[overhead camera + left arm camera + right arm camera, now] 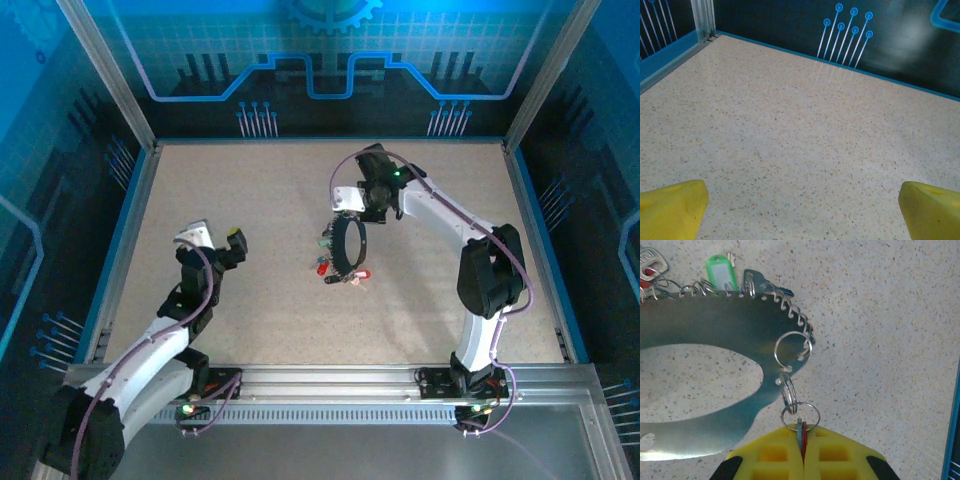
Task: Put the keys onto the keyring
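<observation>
The robot's right gripper should next lower the hanging keyring to the bare tabletop (392,232) and let go of the red key there, since that key is already linked to the keyring.
My right gripper (802,440) is shut on the thin edge of a red key (802,434), pinched between the yellow fingers (770,455). A chain of small split rings (791,390) runs from that key to the wire-coiled rim of the keyring (715,325), a broad grey metal loop. A green tag (717,272), a blue key (762,284) and a silver key (650,262) hang along its far rim. From above, the keyring (335,245) hangs below the right gripper (352,213), with the keys (325,268) bunched at its low end. My left gripper (802,210) is open over bare table.
The speckled table (250,190) is bounded by blue walls and metal posts (130,90). The left arm (195,290) sits at the near left, apart from the keyring. A blue wall edge (952,430) lies close on the right of the right wrist view.
</observation>
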Controlling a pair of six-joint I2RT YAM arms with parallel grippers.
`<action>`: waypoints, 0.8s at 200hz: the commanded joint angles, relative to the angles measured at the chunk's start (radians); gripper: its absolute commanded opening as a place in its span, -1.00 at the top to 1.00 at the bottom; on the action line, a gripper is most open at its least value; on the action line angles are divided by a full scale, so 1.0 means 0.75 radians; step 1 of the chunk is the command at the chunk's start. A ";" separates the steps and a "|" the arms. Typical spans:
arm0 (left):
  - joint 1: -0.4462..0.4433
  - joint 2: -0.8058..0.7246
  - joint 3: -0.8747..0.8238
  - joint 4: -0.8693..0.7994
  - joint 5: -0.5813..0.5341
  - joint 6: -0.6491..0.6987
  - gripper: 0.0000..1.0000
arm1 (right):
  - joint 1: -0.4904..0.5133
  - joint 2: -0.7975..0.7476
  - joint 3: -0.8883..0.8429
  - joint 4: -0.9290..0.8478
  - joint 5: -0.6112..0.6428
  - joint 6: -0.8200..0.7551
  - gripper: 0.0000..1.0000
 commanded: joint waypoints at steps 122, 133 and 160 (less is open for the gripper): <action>0.040 0.559 0.205 0.226 -0.010 0.369 -0.98 | -0.257 0.112 -0.217 -0.035 0.180 0.275 0.82; 0.040 0.604 0.221 0.251 -0.028 0.392 -0.98 | -0.281 0.118 -0.238 -0.019 0.181 0.292 0.76; 0.040 0.692 0.241 0.324 -0.070 0.437 -0.98 | -0.321 0.133 -0.287 0.026 0.203 0.333 0.56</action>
